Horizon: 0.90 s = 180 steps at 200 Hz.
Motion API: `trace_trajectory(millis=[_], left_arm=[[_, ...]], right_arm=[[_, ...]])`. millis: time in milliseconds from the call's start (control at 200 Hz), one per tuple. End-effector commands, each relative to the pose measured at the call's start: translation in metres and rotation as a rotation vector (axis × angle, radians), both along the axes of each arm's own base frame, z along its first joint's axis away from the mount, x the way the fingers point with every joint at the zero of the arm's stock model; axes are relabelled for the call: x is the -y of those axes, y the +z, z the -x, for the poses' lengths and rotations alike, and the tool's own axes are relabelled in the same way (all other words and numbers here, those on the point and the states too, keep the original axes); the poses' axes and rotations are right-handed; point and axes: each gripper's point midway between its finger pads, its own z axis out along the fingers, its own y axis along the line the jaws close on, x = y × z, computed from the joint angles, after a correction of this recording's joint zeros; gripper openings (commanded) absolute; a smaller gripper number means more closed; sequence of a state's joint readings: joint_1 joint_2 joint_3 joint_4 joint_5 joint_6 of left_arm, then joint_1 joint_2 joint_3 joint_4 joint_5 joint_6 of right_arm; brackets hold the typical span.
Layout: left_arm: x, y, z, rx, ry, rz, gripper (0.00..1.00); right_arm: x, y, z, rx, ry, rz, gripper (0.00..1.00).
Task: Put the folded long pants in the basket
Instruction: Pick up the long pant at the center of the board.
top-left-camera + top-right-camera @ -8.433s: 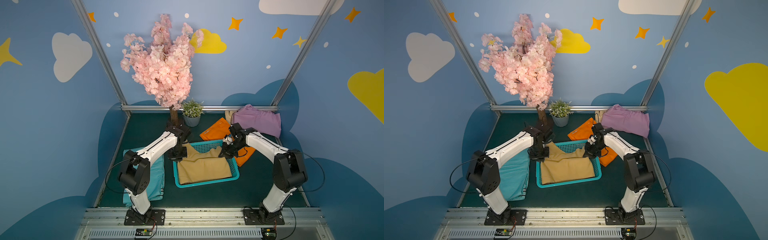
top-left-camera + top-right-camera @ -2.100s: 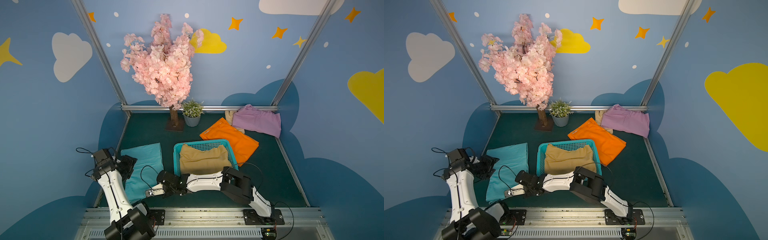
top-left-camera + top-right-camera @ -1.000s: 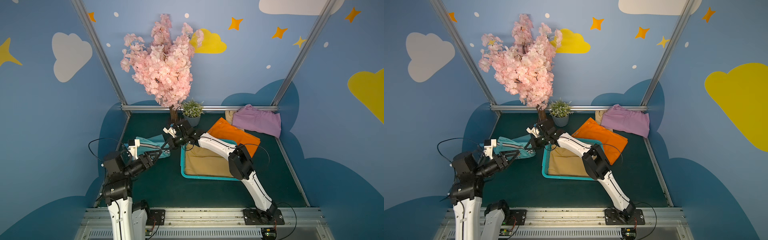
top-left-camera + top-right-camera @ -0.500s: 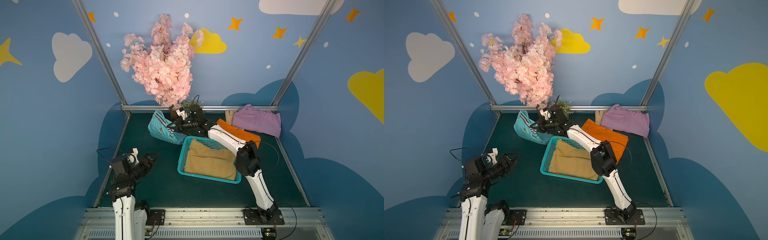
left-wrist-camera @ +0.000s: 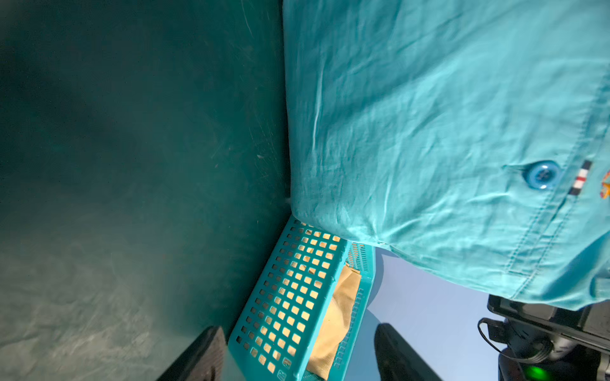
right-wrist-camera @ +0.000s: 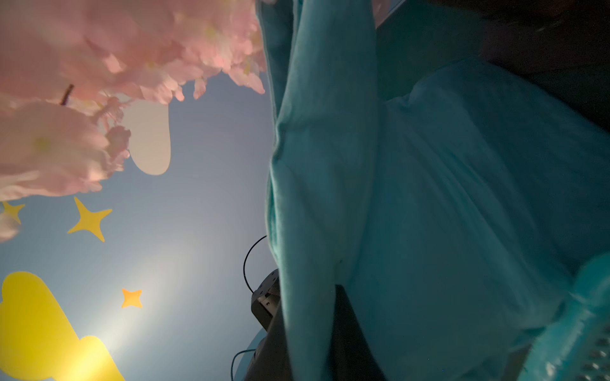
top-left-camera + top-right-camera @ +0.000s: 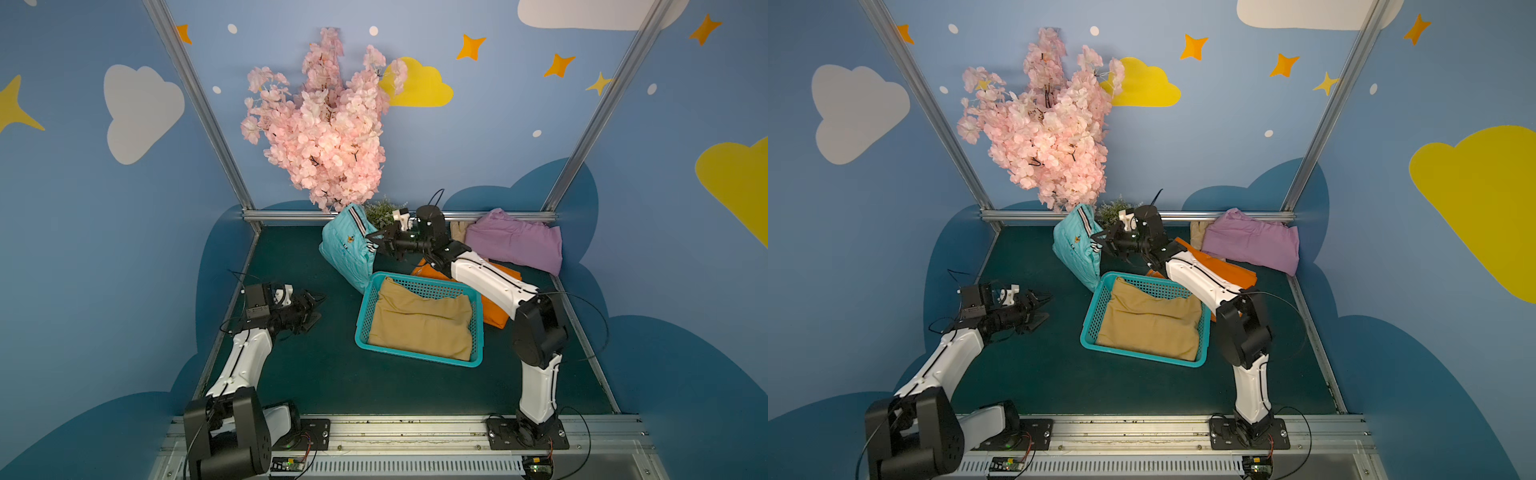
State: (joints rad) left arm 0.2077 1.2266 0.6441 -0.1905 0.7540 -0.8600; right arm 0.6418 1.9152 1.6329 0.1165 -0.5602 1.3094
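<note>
The lower end of the light teal pants is hanging there ungripped, so my left gripper should move outward toward the basket's far corner, onto that end, and close.
My right gripper [image 7: 376,243] [image 6: 310,330] is shut on the light teal folded long pants [image 7: 349,253] [image 7: 1075,253] [image 5: 429,132], lifted at the back. Their lower end hangs to the far left corner of the teal basket [image 7: 415,355] [image 5: 287,290]. Tan pants [image 7: 419,320] lie inside the basket. Orange pants [image 7: 494,313] lie behind the basket under my right arm, and lilac pants [image 7: 513,245] sit at the back right. My left gripper [image 7: 313,307] [image 5: 298,354] is open and empty, low over the table left of the basket.
A pink blossom tree [image 7: 328,133] and a small potted plant [image 7: 384,210] stand at the back, right behind the lifted pants. Cream cloth lies beside the lilac pants. Metal frame rails [image 7: 291,216] border the green table.
My left gripper moved to the right, toward the basket. My right gripper carried the light teal pants up and toward the back. The basket turned slightly.
</note>
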Motion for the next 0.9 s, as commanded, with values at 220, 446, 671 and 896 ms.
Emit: trace_trajectory(millis=[220,446,671,896], left_arm=[[0.055,-0.023,-0.06,0.087,-0.151,-0.019,0.75],[0.077,-0.042,-0.083,0.057,-0.215,0.002,0.75],[0.093,-0.07,-0.101,0.053,-0.244,0.082,0.75],[0.105,-0.076,-0.121,0.093,-0.218,0.198,0.75]], right_arm=[[0.14,0.031,-0.027,0.165,-0.522,0.045,0.0],[0.19,-0.015,-0.01,-0.028,-0.592,0.115,0.0],[0.225,-0.035,0.011,-0.059,-0.686,0.177,0.0],[0.227,-0.042,0.011,-0.072,-0.657,0.192,0.0]])
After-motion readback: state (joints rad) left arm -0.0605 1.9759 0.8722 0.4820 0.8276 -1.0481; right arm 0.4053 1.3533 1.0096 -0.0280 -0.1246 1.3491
